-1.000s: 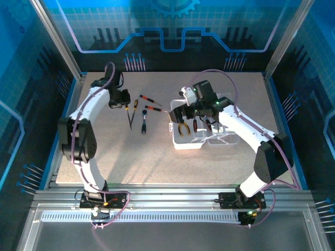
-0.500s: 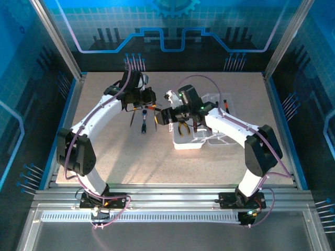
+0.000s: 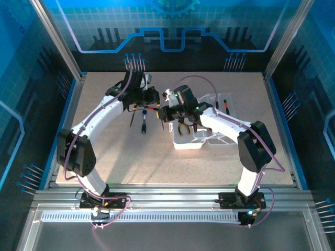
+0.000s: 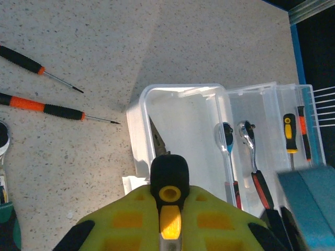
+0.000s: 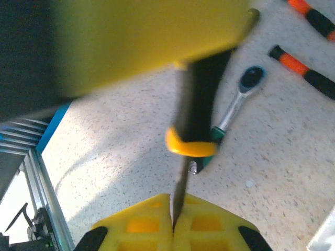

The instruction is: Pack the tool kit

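Note:
My right gripper takes the file by its thin blade across the open case next and down to the other black and yellow tool's compartment (image 3: 216, 105), where its match lies.
The clear case (image 4: 135, 137) lies open by the right arm, with pliers (image 4: 158, 140) and two ratchets (image 4: 249, 137) in its halves. In the top view it is the pale tray (image 3: 184, 144). My left gripper (image 4: 169, 214) is shut on the black and yellow handle of a file (image 4: 169, 178), held over the table left of the case. My right gripper (image 5: 175, 218) is shut on the thin blade of that same file (image 5: 194, 130). The two grippers, left (image 3: 150, 101) and right (image 3: 166, 113), meet just left of the case.
Two orange and black screwdrivers (image 4: 46, 108) lie on the table left of the case. A green-handled ratchet (image 5: 236, 102) lies below the held file. More small screwdrivers (image 4: 289, 134) sit in the case's right half. Blue walls ring the table.
My left arm swung right from the loose tools toward the case. My right arm came left to meet it, and its jaws went from open to shut on the blade.

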